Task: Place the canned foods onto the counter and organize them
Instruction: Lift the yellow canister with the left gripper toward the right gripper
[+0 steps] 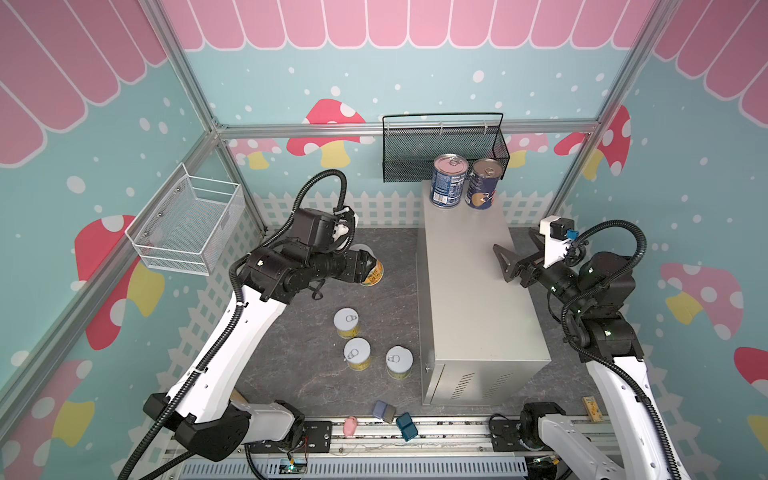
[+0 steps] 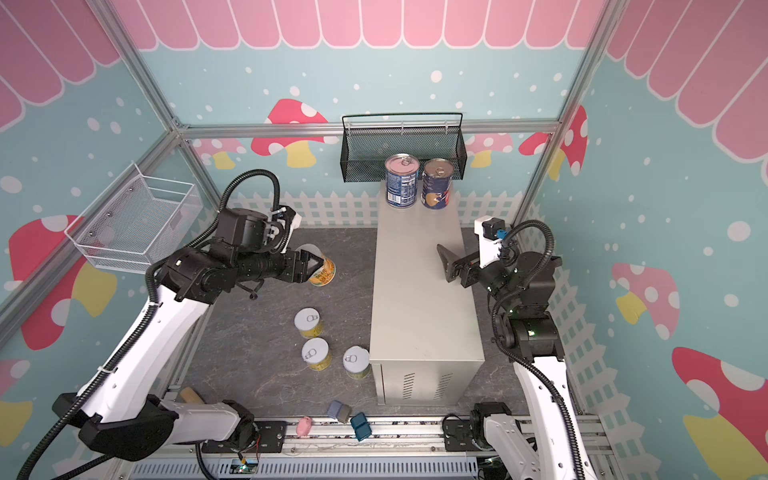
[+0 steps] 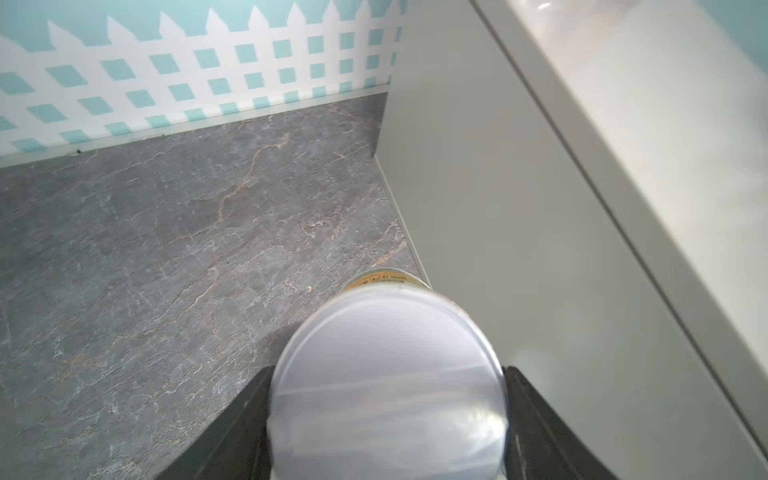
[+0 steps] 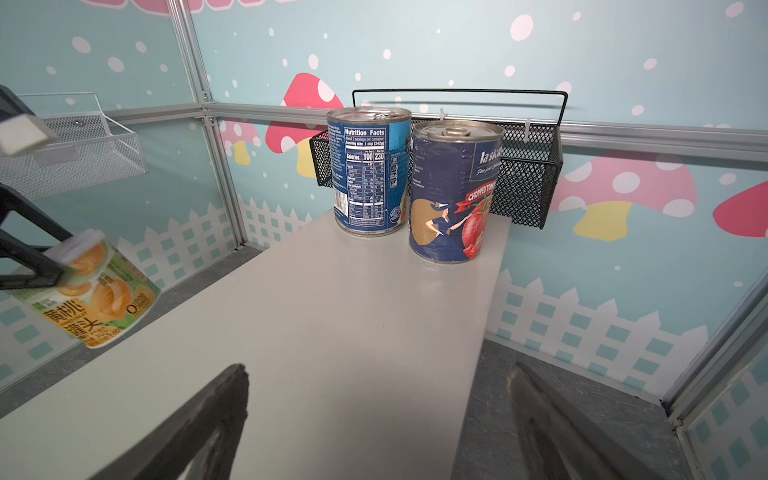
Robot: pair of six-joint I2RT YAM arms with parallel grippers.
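Blue cans fill only the counter's far end. So my left gripper should move up and across onto the counter's bare top [image 1: 444, 272] beside it and release the short yellow-labelled can [image 1: 372, 272].
My left gripper [image 1: 365, 262] is shut on a short yellow-labelled can [image 1: 372, 272], gripped near its pale lid [image 3: 386, 332] and held tilted above the dark floor, left of the counter [image 1: 469, 291]. The right wrist view shows this can [image 4: 99, 291] beside the counter's edge. Two taller dark blue cans [image 1: 448, 180] [image 1: 482, 185] stand upright together at the counter's far end. Three short yellow cans [image 1: 346, 322] [image 1: 357, 353] [image 1: 399, 362] stand on the floor left of the counter. My right gripper [image 1: 515, 249] hangs open and empty over the counter's right edge, its fingers [image 4: 232, 395] spread wide.
A black mesh basket [image 1: 444, 149] hangs on the back wall just behind the blue cans. A white wire basket [image 1: 189, 224] is fixed to the left wall. Small blue [image 1: 406, 426], grey-blue [image 1: 384, 410] and pink [image 1: 350, 426] blocks lie by the front rail.
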